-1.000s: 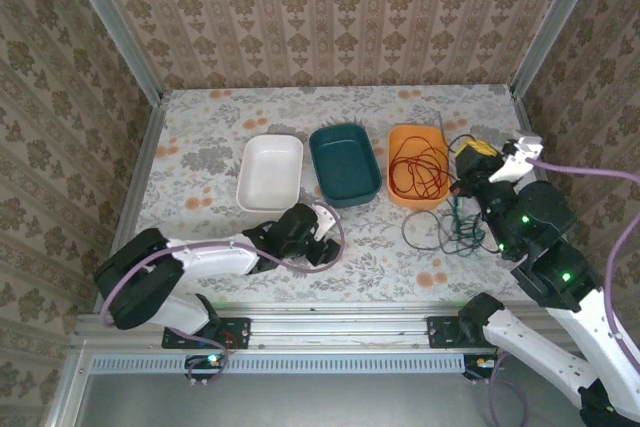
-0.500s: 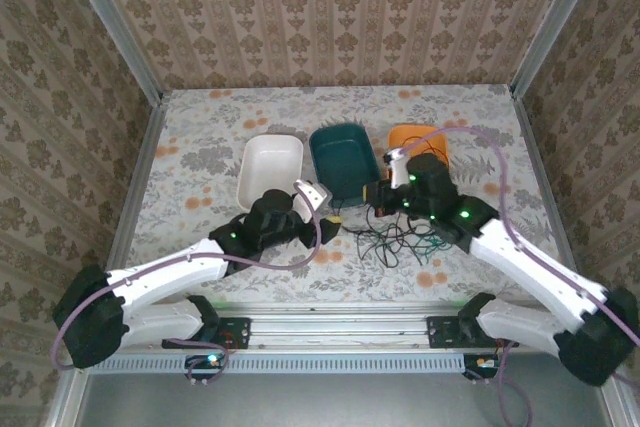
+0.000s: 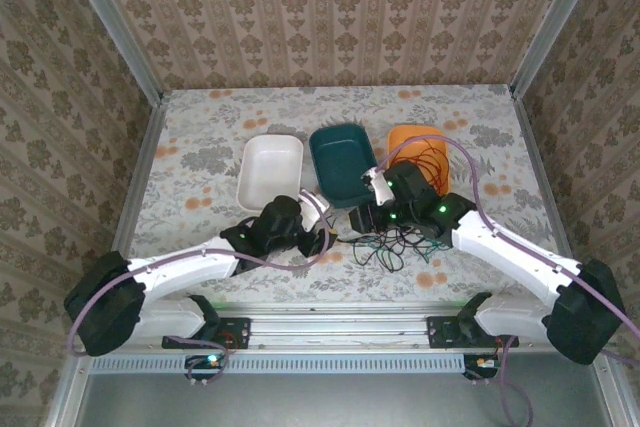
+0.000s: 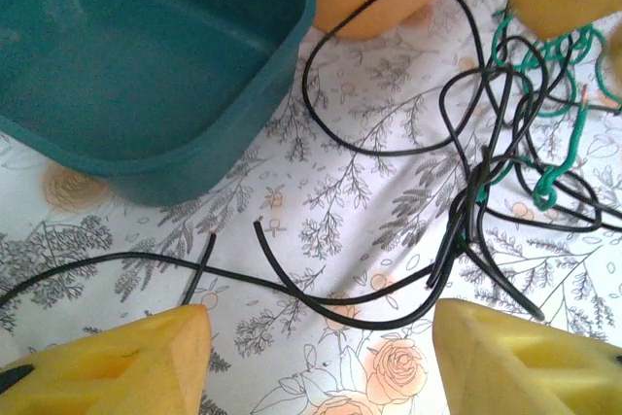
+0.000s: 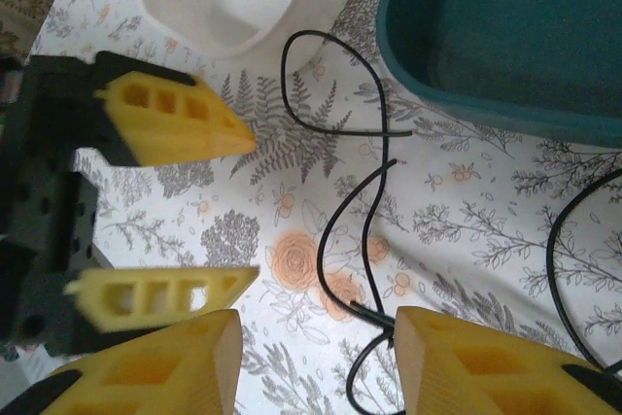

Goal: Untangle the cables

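Note:
The black loop's end by the tangle comes next for my right gripper, which moves toward the orange tray [image 3: 405, 134] and down onto it, because that loop spreads out from the knot.
The black cable [image 4: 330, 293] lies loose on the flowered table, running between the fingers of my left gripper [image 4: 321, 366], which is open just above it. It tangles with the green cable [image 4: 554, 114] to the right; both sit [image 3: 392, 245] in front of the trays. My right gripper [image 5: 316, 366] is open too, with a black cable [image 5: 335, 230] strand lying on the table beside its right finger [image 5: 496, 362]. The two grippers [image 3: 322, 239] [image 3: 358, 217] face each other closely. The red cable [image 3: 420, 162] rests coiled in the orange tray [image 3: 405, 134].
A white tray [image 3: 270, 169], a teal tray [image 3: 345, 162] and the orange tray stand in a row at mid-table. The teal tray [image 4: 136, 55] is close to the left gripper. Patterned walls enclose the table on three sides.
The right arm swung from the far right to the middle, pulling the black and green cables leftward, and its jaws opened. The left arm rose a little.

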`<state>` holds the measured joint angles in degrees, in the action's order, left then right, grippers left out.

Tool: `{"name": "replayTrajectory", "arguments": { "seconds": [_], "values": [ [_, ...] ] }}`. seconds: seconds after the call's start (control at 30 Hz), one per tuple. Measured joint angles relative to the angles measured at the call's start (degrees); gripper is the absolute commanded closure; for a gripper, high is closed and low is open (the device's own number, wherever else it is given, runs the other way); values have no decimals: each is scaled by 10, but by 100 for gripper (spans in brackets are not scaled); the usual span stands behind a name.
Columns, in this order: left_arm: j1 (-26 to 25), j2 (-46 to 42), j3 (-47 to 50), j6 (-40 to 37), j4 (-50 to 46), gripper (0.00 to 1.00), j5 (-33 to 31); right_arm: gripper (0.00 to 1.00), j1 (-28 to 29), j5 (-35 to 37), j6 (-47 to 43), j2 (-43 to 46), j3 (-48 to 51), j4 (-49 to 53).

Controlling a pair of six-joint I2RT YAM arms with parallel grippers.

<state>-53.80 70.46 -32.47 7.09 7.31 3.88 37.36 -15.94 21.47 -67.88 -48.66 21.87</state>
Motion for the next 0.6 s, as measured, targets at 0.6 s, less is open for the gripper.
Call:
{"name": "replayTrajectory", "arguments": {
  "seconds": [0.6],
  "values": [
    [-12,71,-4,-2,2,38,0,58,24,-55,-34,-148,25,14]
  ]
}}
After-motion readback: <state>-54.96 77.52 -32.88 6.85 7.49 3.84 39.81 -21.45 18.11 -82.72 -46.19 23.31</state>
